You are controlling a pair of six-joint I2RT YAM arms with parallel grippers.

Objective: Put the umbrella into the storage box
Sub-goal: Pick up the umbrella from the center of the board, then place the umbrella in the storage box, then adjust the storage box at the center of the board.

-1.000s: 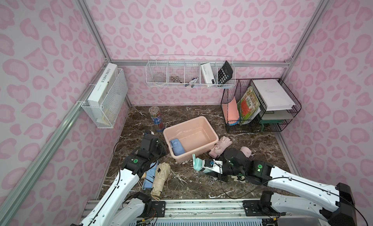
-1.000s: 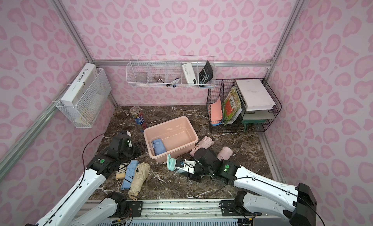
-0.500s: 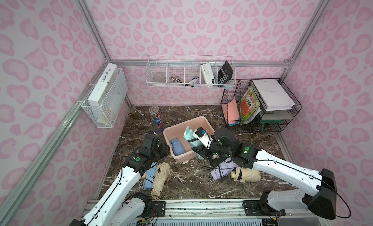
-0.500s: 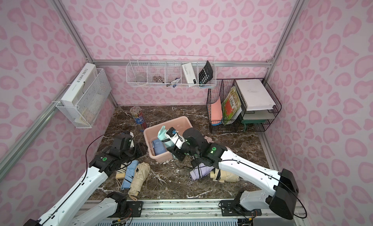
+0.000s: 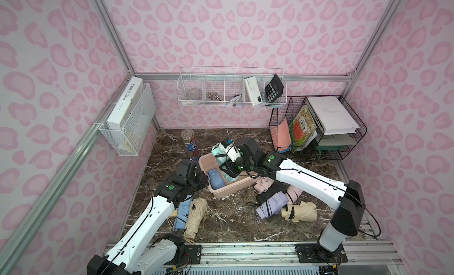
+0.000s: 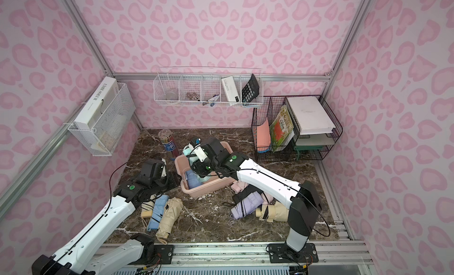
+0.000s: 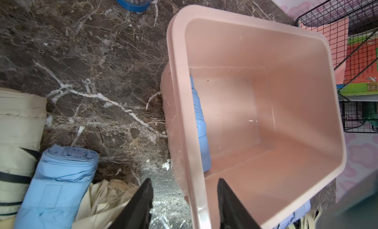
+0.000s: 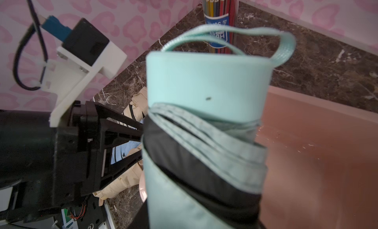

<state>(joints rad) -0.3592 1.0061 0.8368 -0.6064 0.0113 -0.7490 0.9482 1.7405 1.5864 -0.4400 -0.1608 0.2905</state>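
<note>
The storage box's bottom beside the blue umbrella (image 5: 216, 179) is bare, so the robot's right gripper should next go down deeper into the storage box and release the mint-green umbrella on that part of the bottom.
The storage box (image 5: 226, 191) (image 6: 204, 190) is a peach-pink tub on the dark marble floor, with a folded blue umbrella (image 5: 216, 179) (image 7: 199, 119) lying along its left wall. My right gripper (image 5: 227, 165) (image 6: 197, 164) is shut on a mint-green folded umbrella (image 5: 219, 154) (image 8: 204, 84). It holds that umbrella steeply tilted over the box, lower end down inside, strap loop up. My left gripper (image 5: 202, 174) (image 7: 184, 179) stands open astride the box's near-left rim (image 7: 196, 187), one finger outside and one inside, with gaps on both sides.
Light blue (image 5: 183, 212) and beige (image 5: 195, 217) folded umbrellas lie front left. Pink (image 5: 264, 184), lilac (image 5: 271, 205) and beige (image 5: 299, 212) ones lie front right under my right arm. A pencil tub (image 5: 190, 143) stands behind the box. A black wire rack (image 5: 317, 128) fills the back right.
My right arm lifted the mint umbrella off the floor in front and carried it back over the box, its lower end now inside. My left jaws narrowed around the rim.
</note>
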